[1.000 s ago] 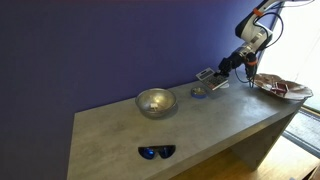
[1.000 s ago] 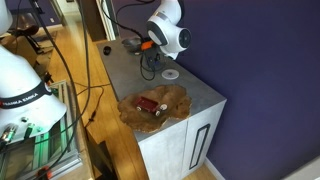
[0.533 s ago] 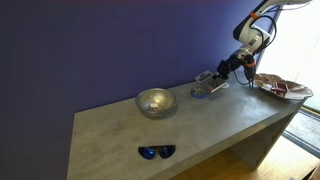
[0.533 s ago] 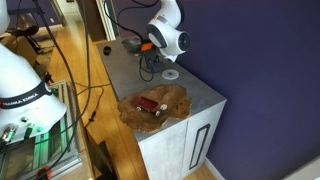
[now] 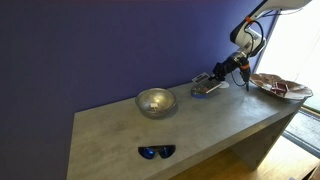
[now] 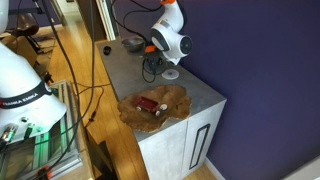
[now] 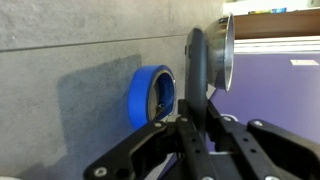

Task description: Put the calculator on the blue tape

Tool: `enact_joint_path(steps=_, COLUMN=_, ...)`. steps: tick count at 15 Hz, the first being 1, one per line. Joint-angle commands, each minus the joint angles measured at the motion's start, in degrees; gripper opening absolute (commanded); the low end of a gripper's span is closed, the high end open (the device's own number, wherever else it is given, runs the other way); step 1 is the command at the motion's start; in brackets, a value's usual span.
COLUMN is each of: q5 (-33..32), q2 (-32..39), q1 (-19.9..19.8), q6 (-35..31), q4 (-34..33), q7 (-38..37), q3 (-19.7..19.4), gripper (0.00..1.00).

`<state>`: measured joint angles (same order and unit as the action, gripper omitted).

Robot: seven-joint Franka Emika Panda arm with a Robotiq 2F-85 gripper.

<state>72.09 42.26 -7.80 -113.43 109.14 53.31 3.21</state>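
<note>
The calculator still hangs edge-on above the tape, apart from it. My gripper will next move it to my left and down onto the blue tape and let it go there.
My gripper is shut on the light grey calculator and holds it by one end, just above the table's far end. The blue tape lies on the table right under it. In the wrist view the calculator shows edge-on between my fingers, and the blue tape stands beside it, close but apart. My gripper grips the calculator's near end. In an exterior view my gripper hangs over the table and hides both things.
A metal bowl sits mid-table and shows in the wrist view. Dark sunglasses lie near the front edge. A flat white disc lies by the tape. A wooden tray with red items stands at the table's end.
My gripper has carried the calculator slightly down and towards the blue tape; the gap between them has shrunk. The arm's wrist has shifted with it.
</note>
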Motion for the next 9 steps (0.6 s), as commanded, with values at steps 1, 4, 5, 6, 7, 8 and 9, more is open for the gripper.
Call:
enact_joint_path(steps=1, q5=0.9, q2=2.1, q1=2.5, q6=-1.1, q4=-2.7, q7=-4.4, q3=-1.0, gripper=0.05)
enact_joint_path(steps=4, q5=0.7, q2=2.9, q1=3.3, q6=-1.1, q4=-3.6, q7=-5.6, q3=-0.7, gripper=0.05)
enact_joint_path(steps=5, q5=0.6, q2=3.2, q1=3.5, q6=-1.2, q4=-3.8, q7=-5.9, q3=-0.7, gripper=0.05)
enact_joint_path(steps=6, q5=0.6, q2=3.4, q1=3.6, q6=-1.0, q4=-4.1, q7=-6.0, q3=-0.6, gripper=0.05)
enact_joint_path(steps=7, q5=0.7, q2=3.7, q1=3.7, q6=-0.9, q4=-4.3, q7=-5.8, q3=-0.5, gripper=0.05)
enact_joint_path(steps=8, q5=0.9, q2=3.7, q1=3.7, q6=-0.8, q4=-4.5, q7=-5.4, q3=-0.4, gripper=0.05)
enact_joint_path(steps=9, q5=1.1, q2=3.8, q1=3.6, q6=-0.8, q4=-4.7, q7=-5.2, q3=-0.3, gripper=0.05)
